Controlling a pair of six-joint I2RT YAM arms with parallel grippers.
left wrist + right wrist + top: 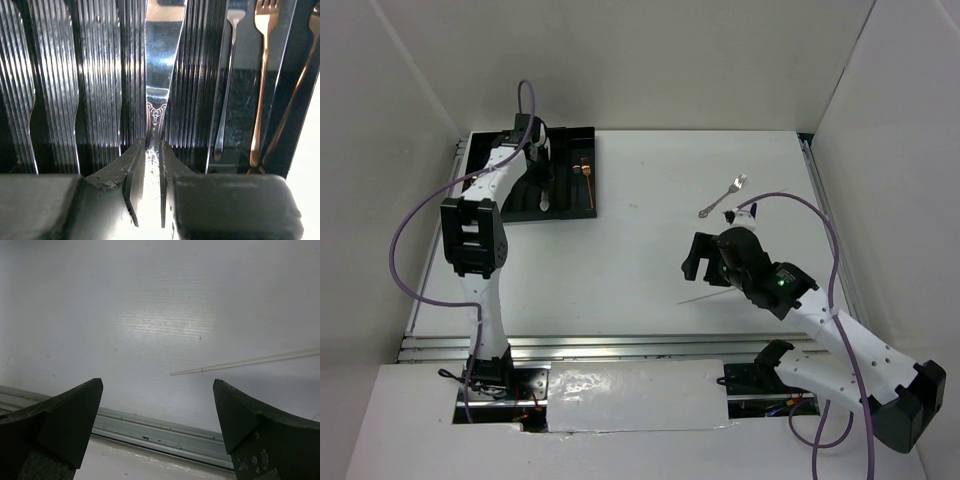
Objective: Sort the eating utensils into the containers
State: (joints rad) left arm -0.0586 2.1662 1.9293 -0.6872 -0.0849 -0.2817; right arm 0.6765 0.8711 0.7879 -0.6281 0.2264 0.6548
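Next, my left gripper moves slightly outward and down toward the tray, then releases the handle, since the silver knife (162, 50) points along the ribbed slot.
My left gripper (534, 150) hangs over the black cutlery tray (594, 175) at the far left. In the left wrist view it (152, 143) is shut on the handle of a silver knife (162, 50), whose blade points away along a ribbed slot (100, 75). A silver utensil (227, 80) and a copper-gold fork (262, 75) lie in slots to the right; the copper one also shows from above (586, 170). A silver fork (723, 196) lies on the white table, beyond my right gripper (705, 262). My right gripper (157, 390) is open and empty above the table.
A thin pale stick (245, 362) lies on the table just ahead of the right gripper, also seen from above (705, 293). A metal rail (150, 427) runs along the table's near edge. White walls enclose the table on three sides.
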